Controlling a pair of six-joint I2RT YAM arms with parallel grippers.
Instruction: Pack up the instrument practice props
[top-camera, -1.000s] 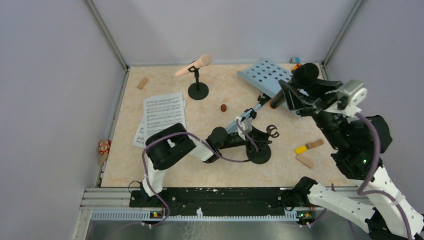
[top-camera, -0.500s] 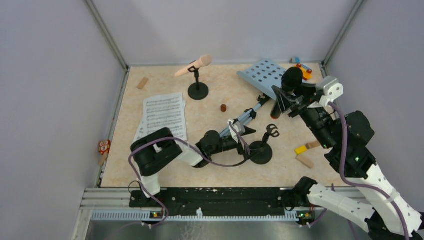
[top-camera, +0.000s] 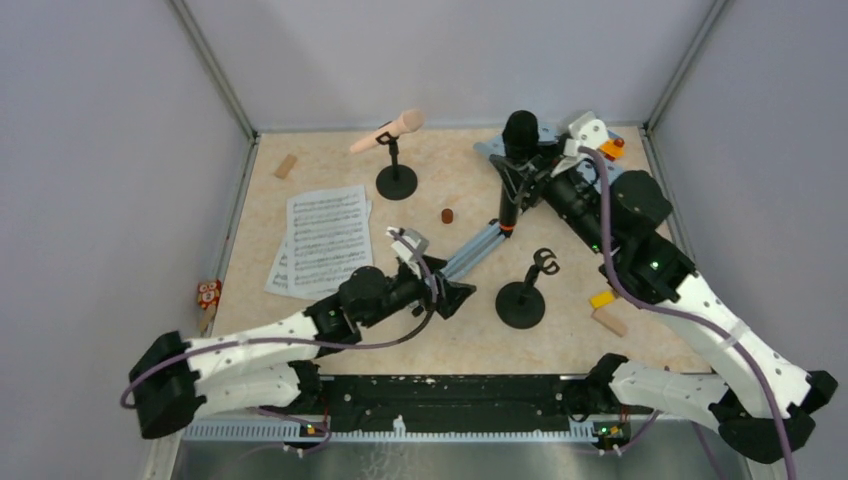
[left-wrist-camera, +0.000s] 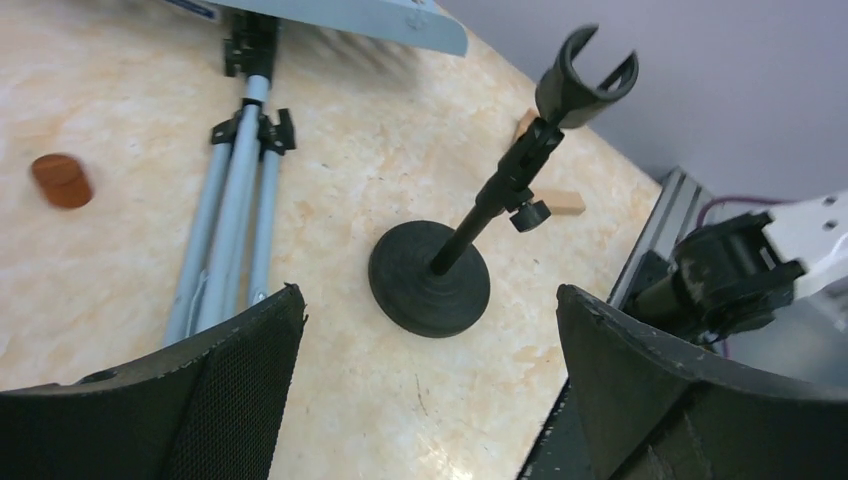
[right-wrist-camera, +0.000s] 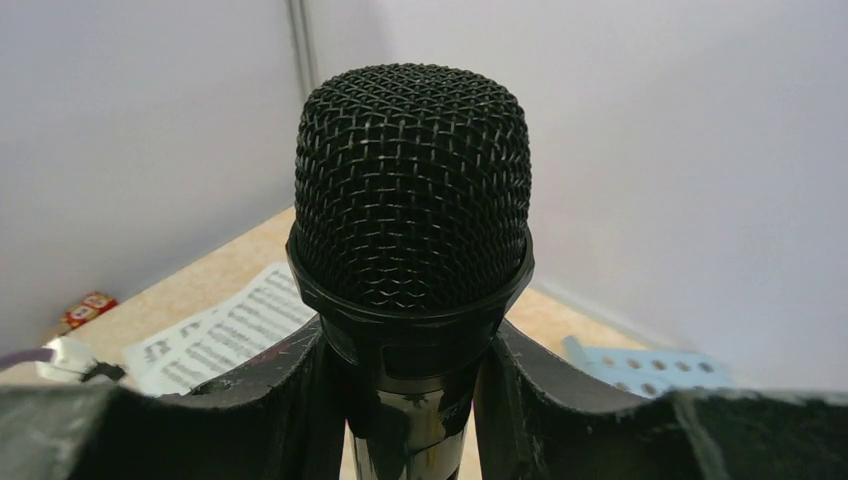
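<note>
I will lower my right gripper and move it to the left in the top view, tilting it toward the table (top-camera: 408, 222) next to the sheet-music pages, where there is empty space.
My right gripper (top-camera: 512, 178) is shut on the black microphone (top-camera: 519, 130), held upright above the light-blue music rack (top-camera: 486, 150); in the right wrist view the microphone (right-wrist-camera: 412, 190) fills the space between the fingers of that gripper (right-wrist-camera: 412, 350). The rack's grey tripod legs (top-camera: 476, 244) lie on the table. My left gripper (top-camera: 460, 298) is open and low, just left of the empty black mic holder (top-camera: 521, 301). The left wrist view shows that holder (left-wrist-camera: 430, 278) upright beyond the open gripper (left-wrist-camera: 430, 325). The beige microphone (top-camera: 388, 131) rests in the far holder (top-camera: 397, 182). Sheet-music pages (top-camera: 325, 236) lie at the left.
A brown cylinder (top-camera: 447, 215) lies mid-table. Wooden blocks sit at the back left (top-camera: 287, 166) and near right (top-camera: 610, 321), beside a yellow block (top-camera: 601, 298). Coloured blocks (top-camera: 612, 146) are in the back right corner. A small toy (top-camera: 208, 293) lies beyond the left edge.
My left gripper opened and drew back to the left, away from the empty mic holder. My right arm carried the black microphone leftward from the back right to above the rack.
</note>
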